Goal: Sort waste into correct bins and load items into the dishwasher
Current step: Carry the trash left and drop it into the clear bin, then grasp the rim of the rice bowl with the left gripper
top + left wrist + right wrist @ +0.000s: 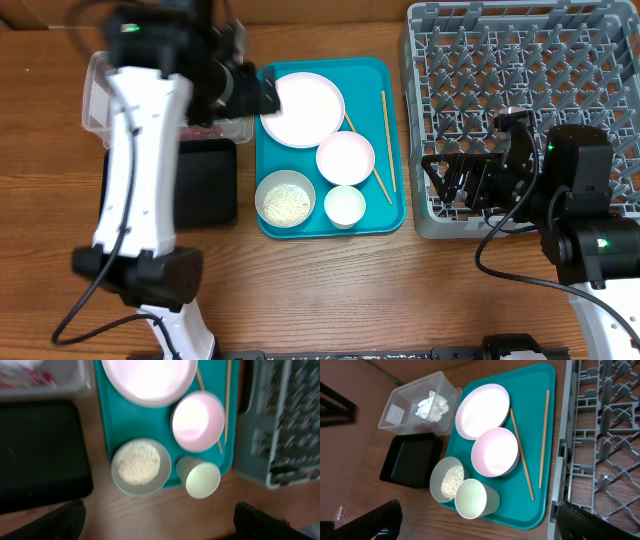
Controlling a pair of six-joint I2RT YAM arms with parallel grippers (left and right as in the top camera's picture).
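Next, my left gripper comes down to the bowl of rice's rim facing the cup (168, 469).
On the teal tray (385, 215) are a white plate (305, 108), an empty white bowl (345, 157), a bowl of rice (285, 198), a small cup (345, 205) and two chopsticks (385, 130). The clear tub (395, 410) holds the crumpled napkin (432, 404) with something red (30, 377) under it. The black tray (205, 180) in front of the tub looks empty. My left gripper (160, 520) is open and empty, high over the tray's left edge (262, 95). My right gripper (480, 522) is open and empty, over the grey dish rack's (520, 60) front left corner (450, 180).
The left arm's white link (140, 160) crosses over the clear tub and the black tray in the overhead view. The rack fills the right side of the table, close against the teal tray. Bare wood lies in front of the tray (330, 290).
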